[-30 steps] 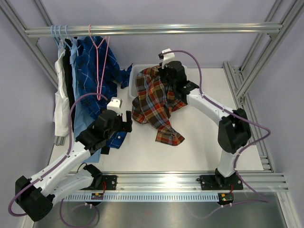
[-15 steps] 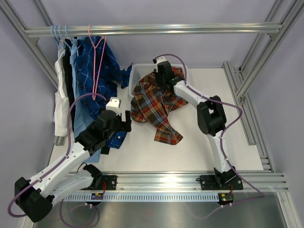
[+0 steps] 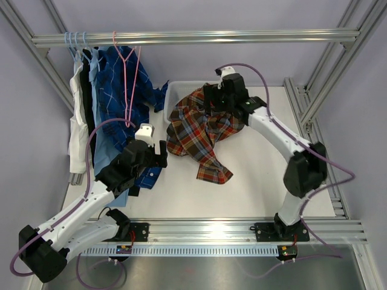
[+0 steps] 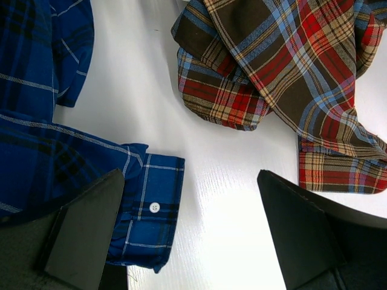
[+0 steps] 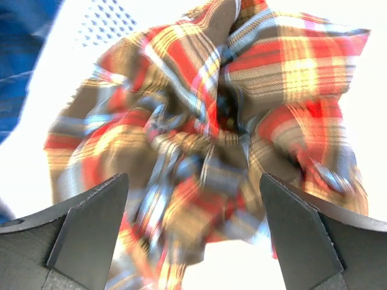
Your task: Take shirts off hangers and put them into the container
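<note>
The right gripper moves back and down next and closes on the part joining the plaid shirt's tail to the heap, since that tail is still outside the container [image 3: 174, 90].
The red-orange-navy plaid shirt [image 3: 199, 130] lies bunched over the front rim of the white container [image 3: 174, 90], and its tail spills onto the table. My right gripper [image 3: 211, 101] hovers open just above the heap, nothing between its fingers; in its wrist view the shirt [image 5: 205, 121] fills the frame, blurred. My left gripper [image 3: 163, 155] stands open low over the table, with a dark blue checked cuff [image 4: 145, 205] by its left finger. A pink hanger [image 3: 127, 66] and pale blue hangers [image 3: 75, 41] hang on the bar with the dark blue shirt [image 3: 112, 96] and others.
White [image 3: 77, 133], black and light blue shirts hang together at the far left of the bar [image 3: 242, 37]. Aluminium frame posts stand at both sides, and a rail [image 3: 230, 226] runs along the near edge. The container's perforated wall [image 5: 103, 24] shows behind the plaid heap.
My right gripper has opened and let go of the plaid shirt, then drawn back to the right. The shirt stays heaped on the container's rim. The left arm has not moved.
</note>
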